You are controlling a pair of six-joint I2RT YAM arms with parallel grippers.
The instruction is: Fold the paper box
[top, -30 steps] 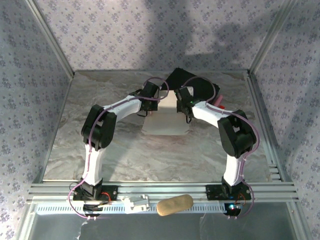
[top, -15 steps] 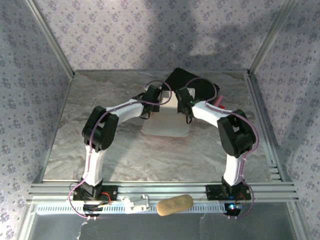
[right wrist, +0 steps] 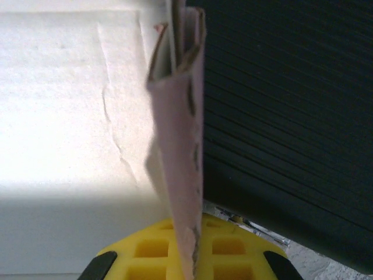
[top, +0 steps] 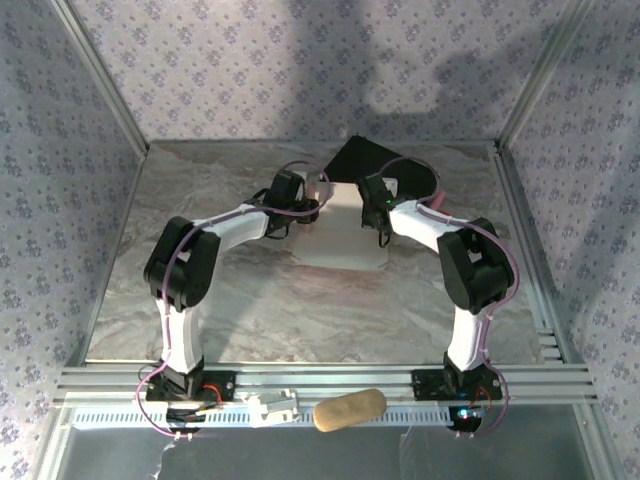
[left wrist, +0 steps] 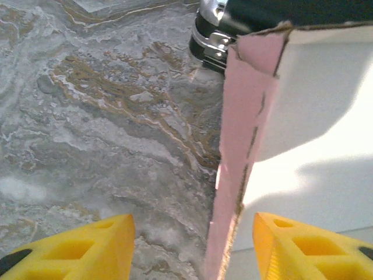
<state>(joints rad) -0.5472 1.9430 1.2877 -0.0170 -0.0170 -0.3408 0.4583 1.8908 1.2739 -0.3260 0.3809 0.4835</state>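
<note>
I need to draw the doubled flap back over the bare near tabletop with my right gripper next and release it, because the black case crowds the box's far edge.
The paper box [top: 342,228] lies mid-table as a pale pink cardboard tray with raised side walls. At its left side, my left gripper [top: 308,207] is open. In the left wrist view its yellow fingers [left wrist: 87,248] stand wide apart on either side of the upright pink left wall [left wrist: 236,169] without touching it; the left gripper [left wrist: 192,251] holds nothing. My right gripper [top: 378,220] is at the box's right side. In the right wrist view the right gripper [right wrist: 195,254] is shut on the doubled-over pink right wall [right wrist: 178,134], which stands upright.
A black hard case [top: 378,162] with a metal latch [left wrist: 213,35] lies right behind the box, touching its far edge. A beige oblong [top: 350,408] and a white part [top: 272,407] rest on the near rail. Patterned walls close in the marble table [top: 220,300].
My left gripper has opened and let go of the left wall, and the left arm has drawn back to the left. The right gripper keeps its grip.
</note>
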